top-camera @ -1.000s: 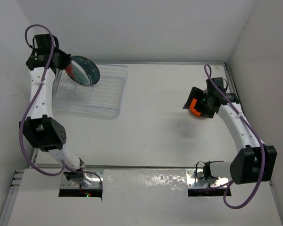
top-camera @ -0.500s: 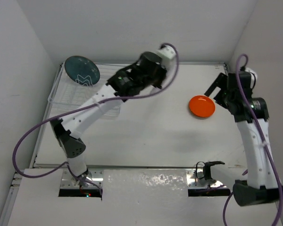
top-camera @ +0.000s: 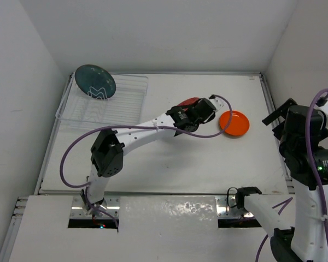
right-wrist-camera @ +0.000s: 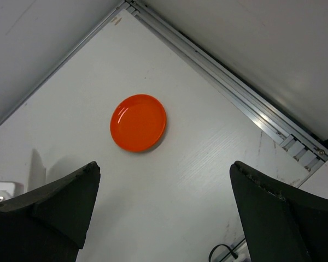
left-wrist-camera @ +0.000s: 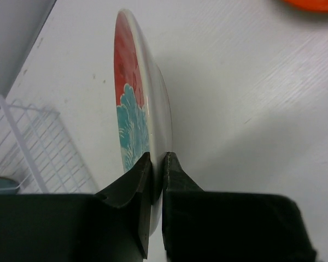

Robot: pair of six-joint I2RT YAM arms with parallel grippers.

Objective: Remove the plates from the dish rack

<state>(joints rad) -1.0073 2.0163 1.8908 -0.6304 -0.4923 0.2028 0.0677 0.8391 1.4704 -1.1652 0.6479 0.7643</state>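
Note:
Next, my left gripper moves down and toward the rack and releases the red and teal plate there, because the tabletop between rack point(top-camera: 117, 103) and orange plate is bare.
My left gripper point(left-wrist-camera: 157, 164) is shut on the rim of the red and teal plate point(left-wrist-camera: 139, 98), holding it on edge over the middle of the table; the plate point(top-camera: 187, 102) and gripper point(top-camera: 198, 114) also show in the top view. The orange plate point(top-camera: 234, 123) lies flat on the table just right of it and shows in the right wrist view point(right-wrist-camera: 138, 122). The dark teal plate point(top-camera: 94, 82) stands in the wire dish rack point(top-camera: 117, 103) at the back left. My right gripper point(right-wrist-camera: 164, 166) is open and empty, high above the table. The yellow-gold plate is out of view.
The rack's wires point(left-wrist-camera: 33, 147) show at the lower left of the left wrist view. A metal rail point(right-wrist-camera: 229, 87) runs along the table's right edge beside the wall. The right arm point(top-camera: 306, 147) is raised at the far right.
My left arm swung from the rack to the table's middle carrying the red and teal plate. My right gripper rose up and away from the orange plate on the table.

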